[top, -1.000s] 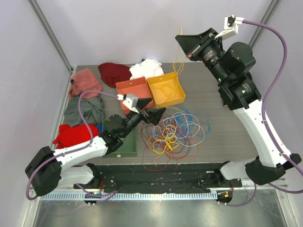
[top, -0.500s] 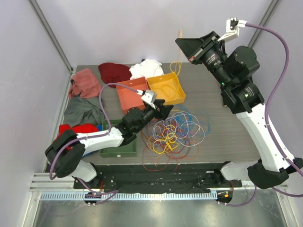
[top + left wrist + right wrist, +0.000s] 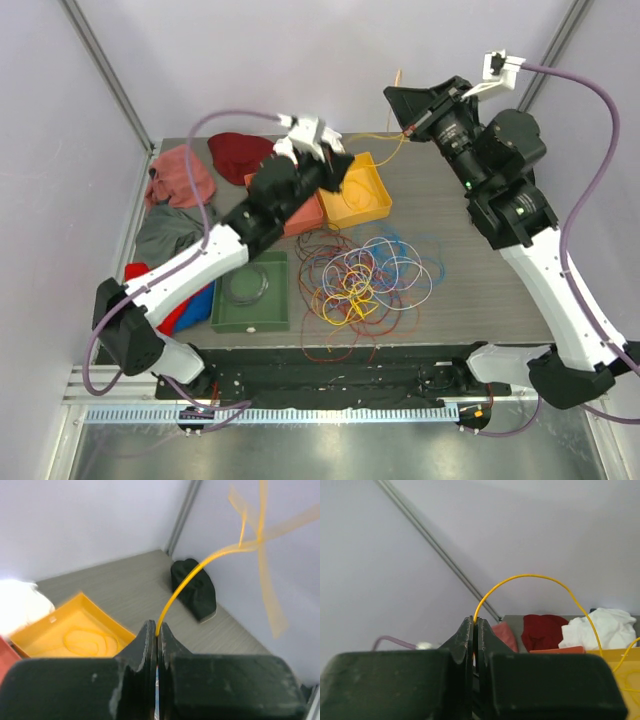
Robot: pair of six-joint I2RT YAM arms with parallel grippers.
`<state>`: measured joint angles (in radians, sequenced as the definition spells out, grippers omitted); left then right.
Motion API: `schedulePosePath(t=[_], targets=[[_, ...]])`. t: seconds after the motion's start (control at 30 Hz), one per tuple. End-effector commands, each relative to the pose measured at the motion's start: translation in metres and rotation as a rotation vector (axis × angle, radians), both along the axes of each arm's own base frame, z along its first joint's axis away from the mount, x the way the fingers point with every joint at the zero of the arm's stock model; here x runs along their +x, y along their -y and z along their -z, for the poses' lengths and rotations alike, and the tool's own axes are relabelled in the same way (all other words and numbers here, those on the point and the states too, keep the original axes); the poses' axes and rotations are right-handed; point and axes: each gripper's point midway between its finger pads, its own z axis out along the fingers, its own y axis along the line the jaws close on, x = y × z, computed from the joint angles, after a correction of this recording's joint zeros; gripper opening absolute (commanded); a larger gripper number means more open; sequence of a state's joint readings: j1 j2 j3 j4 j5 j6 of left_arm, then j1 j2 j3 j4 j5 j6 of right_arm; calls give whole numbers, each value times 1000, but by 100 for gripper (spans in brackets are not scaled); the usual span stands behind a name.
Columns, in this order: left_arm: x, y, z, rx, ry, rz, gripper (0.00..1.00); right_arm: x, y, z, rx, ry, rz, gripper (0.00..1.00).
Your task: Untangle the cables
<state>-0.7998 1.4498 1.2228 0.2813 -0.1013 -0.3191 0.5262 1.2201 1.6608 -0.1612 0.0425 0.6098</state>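
I will next move my right gripper down over the yellow tray (image 3: 620, 672) holding yellow coils and let go of the yellow cable. The tray is below my gripper and to its left in the top view.
The cables (image 3: 362, 272) lie in a loose tangle of red, yellow, blue, white and orange loops on the grey table. One yellow cable (image 3: 380, 138) is stretched in the air between both grippers. My left gripper (image 3: 343, 165) is raised over the trays, its jaws shut on that yellow cable (image 3: 200, 571), which arcs up to the right. My right gripper (image 3: 392, 98) hangs high at the back, shut on the same yellow cable (image 3: 530, 576), which curves down toward the yellow tray (image 3: 620, 672).
A yellow tray (image 3: 372, 205) holds a coiled yellow cable, an orange tray (image 3: 300, 215) sits beside it, and a green tray (image 3: 250, 312) is at front left. Cloths lie at left and back: pink (image 3: 180, 172), dark red (image 3: 238, 150), grey (image 3: 170, 235), red (image 3: 150, 280), white (image 3: 600, 627). A black cloth (image 3: 195, 591) sits by the right wall.
My left gripper closed at the tangle and rose back over the trays with the yellow cable. The right gripper shifted slightly right, still shut.
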Motion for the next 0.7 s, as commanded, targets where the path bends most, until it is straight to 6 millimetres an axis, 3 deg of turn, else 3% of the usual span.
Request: schedulePosePath(t=[0.0,0.03,0.17,0.27,0.4,0.47,0.67], targets=[[19,-13,-50,29,-50,-5,0,32,-1,11,-67,32,94,1],[27,-18,-54,35,-55,-20,0,41,-6,17,-81,25,96,1],[51,-18,-72,12,-54,-35,0,52,-10,4,-103,67,114,1],[66,-12,-69,5,-65,-19,0,63,-15,8,-114,70,120,1],[87,-7,-38,29,-121,-30,0,77,-23,29,-138,39,122,1],[100,-6,-12,35,-167,-40,0,84,-23,49,-163,13,135,1],[127,-7,52,58,-280,-68,0,105,-19,72,-186,-6,163,1]])
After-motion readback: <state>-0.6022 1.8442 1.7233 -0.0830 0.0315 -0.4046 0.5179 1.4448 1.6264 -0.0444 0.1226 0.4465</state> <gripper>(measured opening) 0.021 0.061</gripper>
